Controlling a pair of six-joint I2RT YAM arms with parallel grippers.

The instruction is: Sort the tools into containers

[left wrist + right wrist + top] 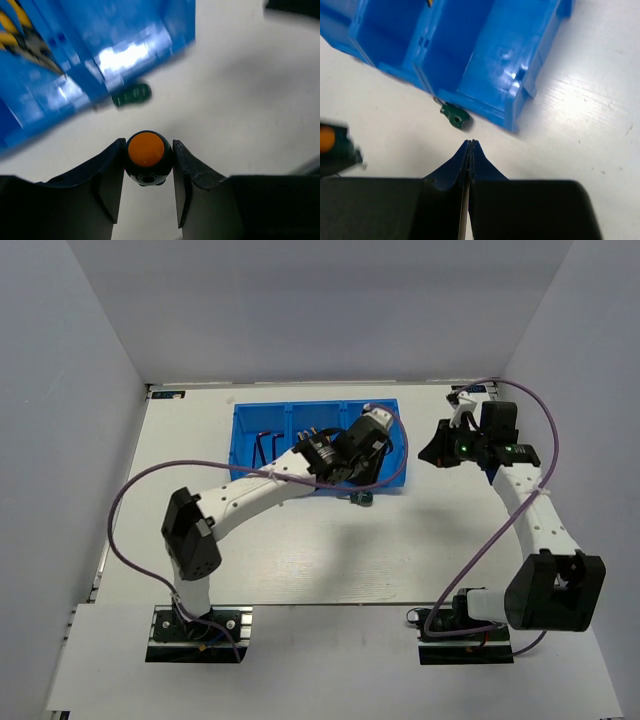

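Observation:
The empty end compartment (393, 453) (125, 32) lies below and outward of my left gripper. My left gripper should next move outward and down over it to release the screwdriver.
My left gripper (350, 462) (148, 150) hovers over the near right part of the blue tray (243, 430) (165, 30) (490, 60). It is shut on a stubby screwdriver (146, 152), whose orange end cap faces the camera; it also shows in the right wrist view (330, 142). A second green-handled screwdriver (360, 498) (131, 95) (455, 115) lies on the table against the tray's near wall. Hex keys (265, 440) lie in the left compartment. Yellow-handled pliers (306, 436) (10, 25) lie in the middle one. My right gripper (440, 450) (470, 142) is shut and empty, right of the tray.
White table (400, 550) with grey walls around it. A purple cable (120, 510) loops from each arm. The right arm's base (435, 625) stands at the near right.

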